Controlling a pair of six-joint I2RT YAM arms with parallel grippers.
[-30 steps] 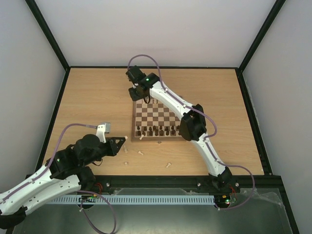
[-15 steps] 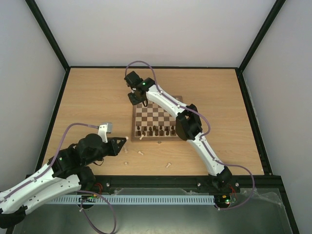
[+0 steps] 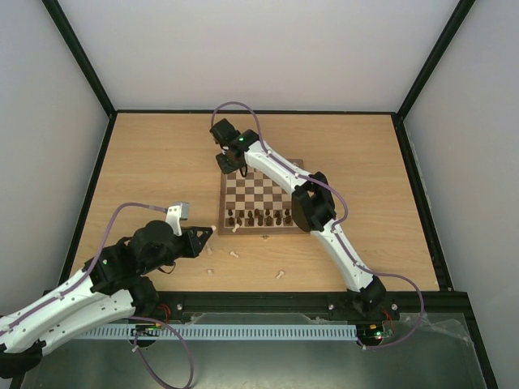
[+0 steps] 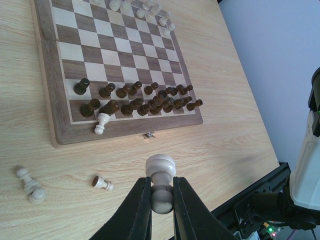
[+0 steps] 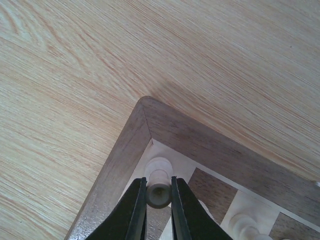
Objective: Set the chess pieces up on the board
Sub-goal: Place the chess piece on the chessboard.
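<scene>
Next, the left gripper carries the pale pawn outward and down onto the square before the far corner piece (image 3: 231, 175), since pale pieces line the board's far edge.
The board (image 3: 261, 197) lies mid-table with dark pieces along its near rows; it also shows in the left wrist view (image 4: 47, 75). My left gripper (image 4: 162, 197) is shut on a pale pawn (image 4: 160, 167) above the bare table just near of the board; it shows from above too (image 3: 204, 235). My right gripper (image 5: 159, 192) is shut on a pale piece (image 5: 158, 175) over the far left corner square of the board (image 5: 125, 150), seen from above at that corner (image 3: 228, 164). Loose pale pieces (image 4: 29, 184) lie on the table; one pale piece (image 4: 101, 124) lies on its side on the board's near border.
Several pale pieces (image 4: 145, 10) stand at the board's far edge. A small metal clasp (image 4: 148, 134) sits on the near edge. Loose pale pieces (image 3: 233, 254) lie between the board and the table's near rail. Black frame posts border the table.
My right gripper has shifted slightly right and settled over the board's far left corner. My left gripper has edged a little toward the board with its pawn.
</scene>
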